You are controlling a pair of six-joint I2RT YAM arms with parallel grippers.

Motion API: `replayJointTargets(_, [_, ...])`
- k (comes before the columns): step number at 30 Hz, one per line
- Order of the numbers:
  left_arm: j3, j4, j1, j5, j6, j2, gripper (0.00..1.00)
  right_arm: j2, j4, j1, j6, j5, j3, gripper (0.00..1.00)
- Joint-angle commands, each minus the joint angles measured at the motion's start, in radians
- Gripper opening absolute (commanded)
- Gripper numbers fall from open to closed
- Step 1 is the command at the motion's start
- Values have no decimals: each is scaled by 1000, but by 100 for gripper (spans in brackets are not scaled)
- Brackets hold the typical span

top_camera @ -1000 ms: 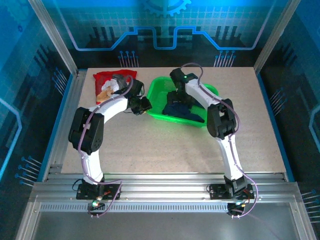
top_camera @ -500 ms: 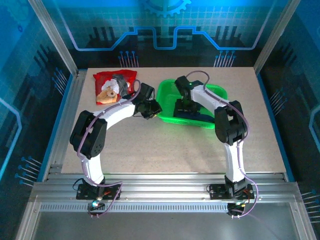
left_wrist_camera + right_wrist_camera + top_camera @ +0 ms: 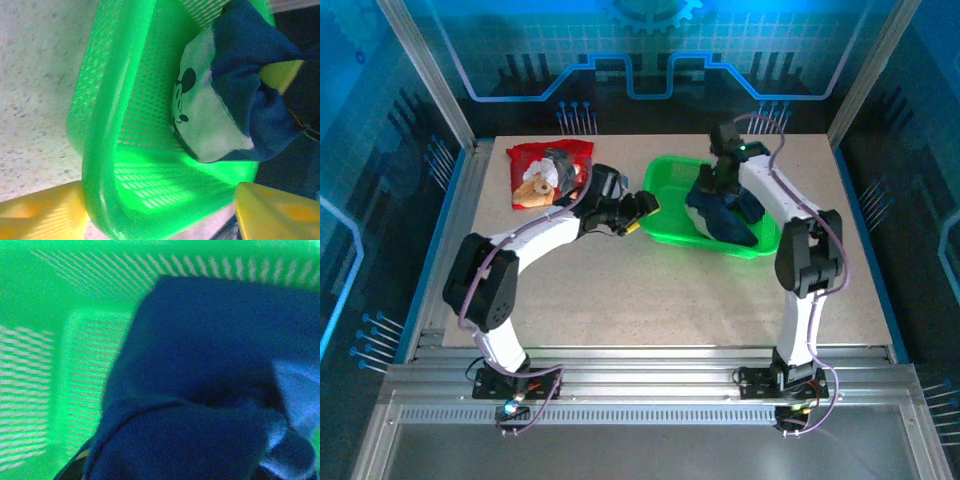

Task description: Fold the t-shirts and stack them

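Note:
I will next lift my right gripper clear, move it toward the red t-shirt and let go high above the bare tabletop, because the basket point(image 3: 665, 228) has the bunched navy t-shirt in it.
The navy blue t-shirt point(image 3: 725, 218) with its white mouse print point(image 3: 205, 115) hangs bunched over the green basket point(image 3: 665, 228). My right gripper point(image 3: 708, 188) is shut on its upper folds, and in the right wrist view the navy cloth point(image 3: 200, 390) covers the jaws. My left gripper point(image 3: 645, 207) is open at the basket's left end, its yellow fingers point(image 3: 45, 212) wide apart on either side of the basket's corner point(image 3: 100, 130). The red t-shirt point(image 3: 548, 172) with the teddy-bear picture lies folded at the far left of the table.
The green mesh basket sits right of centre on the speckled tabletop point(image 3: 640, 290). Metal frame rails point(image 3: 450, 230) border the table on the left and near sides. Blue enclosure panels point(image 3: 640, 60) stand behind it.
The basket has slid to the right. My left gripper has opened off the basket's left end. My right gripper has shut on the navy t-shirt and raised it toward the far right.

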Motion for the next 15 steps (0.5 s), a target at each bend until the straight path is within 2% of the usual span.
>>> replayJointTargets(1, [18,26,68,37,45,-130,90,-144,45,23,-70,-156,180,0])
replayJointTargets(4, [39,-26,129,0,99,-228,99,-176,52,57,-87,-283,323,0])
replayJointTargets(10, [87,-195,236,-98,228,-370,99,-152,87,170,-45,-433,643,0])
replayJointTargets(15, [101,-335,332,-274,269,-502,99,-87,191,262,101,-543,833,0])
